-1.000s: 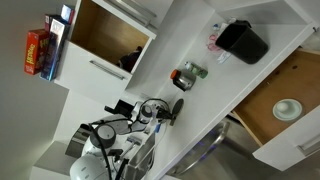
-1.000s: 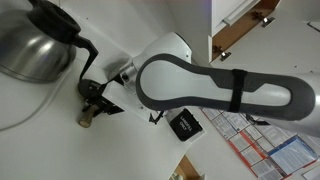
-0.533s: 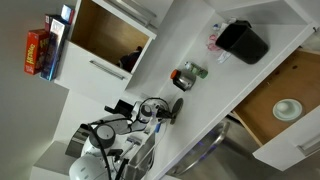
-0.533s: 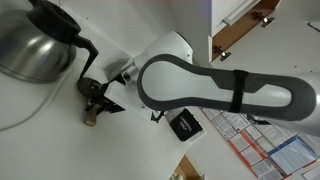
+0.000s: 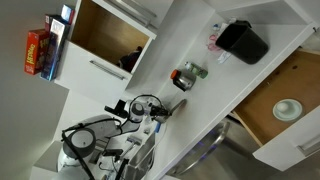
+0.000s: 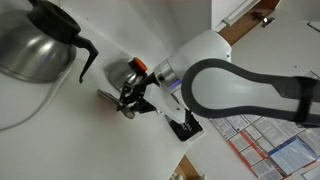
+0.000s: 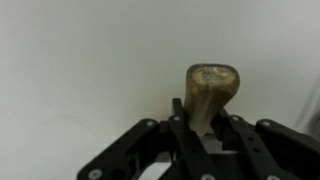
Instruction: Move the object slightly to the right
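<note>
I will next move the object along the white counter with my gripper, to my right, toward the spot between the metal jug with the orange lid and the open drawer.
The object (image 7: 212,82) is a small flat paddle. The butt of its tan handle points at the wrist camera, and it stands up between my jaws over the white counter. My gripper (image 7: 203,122) is shut on its lower end. In an exterior view the gripper (image 6: 131,98) holds the object (image 6: 127,109) just above the counter, right of the kettle's handle. In an exterior view the gripper (image 5: 161,110) is at the counter's near end, with the dark object (image 5: 178,104) at its tip.
A steel kettle (image 6: 35,42) stands at the left. The black box farther along the counter shows under my arm. A metal jug with an orange lid (image 5: 188,73) and a large black box (image 5: 243,41) stand farther along the counter. An open drawer (image 5: 285,105) is beside it.
My gripper has swung away from the kettle's handle with the object in its jaws, and the arm has turned with it. The metal jug and the black box have not moved.
</note>
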